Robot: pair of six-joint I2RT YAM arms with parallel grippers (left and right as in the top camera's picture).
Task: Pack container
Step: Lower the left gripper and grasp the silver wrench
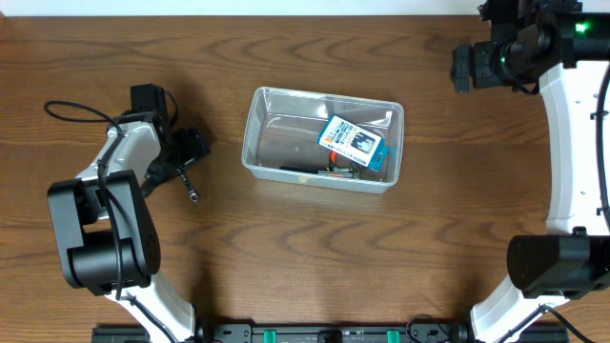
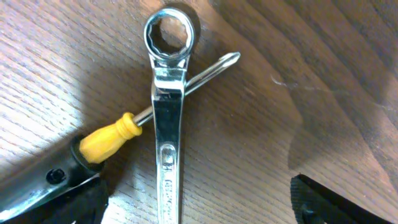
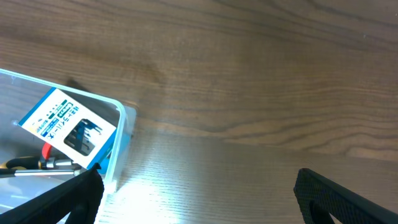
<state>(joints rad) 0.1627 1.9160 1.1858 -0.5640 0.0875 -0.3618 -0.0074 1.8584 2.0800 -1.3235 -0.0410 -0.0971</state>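
Note:
My left gripper will move slightly toward the screwdriver's handle next, so that the wrench's shaft point(image 1: 182, 173) point(image 2: 168, 180) is centred between its fingers, and then it will close.
The clear plastic container point(image 1: 259, 143) stands mid-table. It holds a blue-and-white cardboard box point(image 1: 355, 143) and a tool with a red and black handle point(image 1: 335, 171). The right wrist view shows the container's corner point(image 3: 120, 134) and the box point(image 3: 65, 121). A silver wrench point(image 2: 168, 124) lies across a yellow-handled screwdriver point(image 2: 112, 132) on the wood. My left gripper point(image 2: 199, 205) is open, with a finger on either side of the wrench's shaft; in the overhead view it point(image 1: 188, 151) is left of the container. My right gripper point(image 3: 199, 199) is open and empty, at the far right point(image 1: 464, 67).
A thin tool end point(image 1: 189, 189) sticks out below the left gripper on the bare wood table point(image 1: 315, 248). A black cable point(image 1: 76, 112) loops at the far left. The arm bases stand at the front left and front right corners.

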